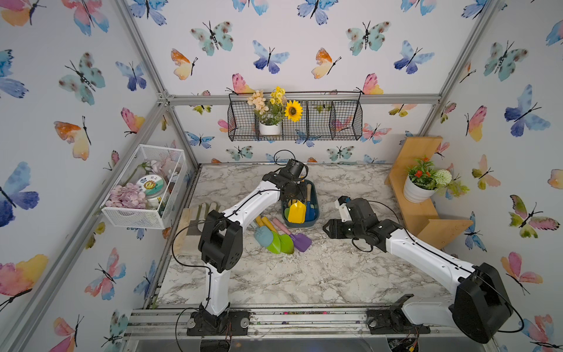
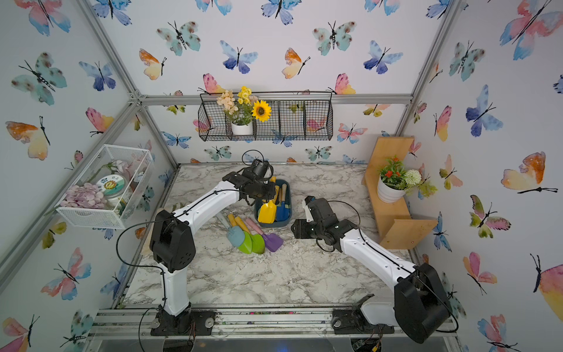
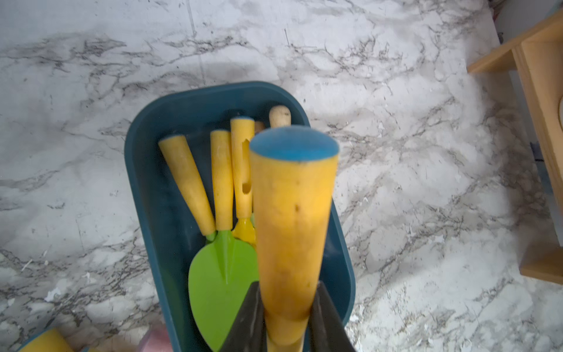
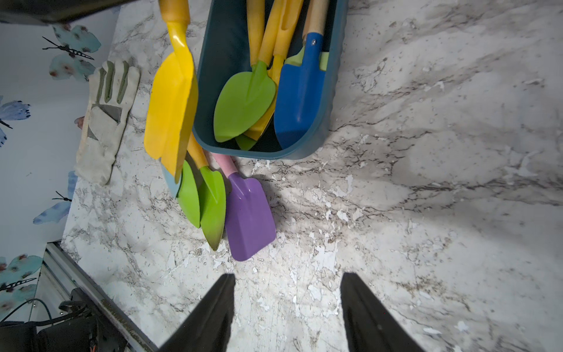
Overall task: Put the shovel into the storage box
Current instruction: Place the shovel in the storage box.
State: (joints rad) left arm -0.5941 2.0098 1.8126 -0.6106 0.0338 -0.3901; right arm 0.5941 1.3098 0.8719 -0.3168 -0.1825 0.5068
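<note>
The yellow shovel should next go down inside the storage box's rim in my left gripper. Its handle should then be let go with the yellow blade over the green shovel's blade (image 1: 286,213) (image 3: 221,293), which lies below in the storage box.
The storage box (image 1: 300,225) (image 2: 272,225) is a dark teal tub at mid-table. It holds a blue shovel (image 4: 300,94), a green one (image 3: 222,280) (image 4: 243,103) and yellow-handled ones. My left gripper (image 3: 288,292) (image 1: 292,195) is shut on the handle of a yellow shovel (image 3: 292,213) (image 1: 296,211) (image 2: 267,211). That shovel's blade (image 4: 172,100) hangs down by the box's near left corner. My right gripper (image 4: 288,280) (image 1: 327,228) is open and empty, low over the table to the right of the box.
Light blue (image 1: 263,236), green (image 1: 281,242) and purple (image 1: 301,241) (image 4: 249,216) shovels lie on the marble just left of and before the box. A glove (image 1: 201,210) (image 4: 106,119) lies at the left edge. A wooden shelf (image 1: 426,219) with a potted plant (image 1: 419,189) stands at the right.
</note>
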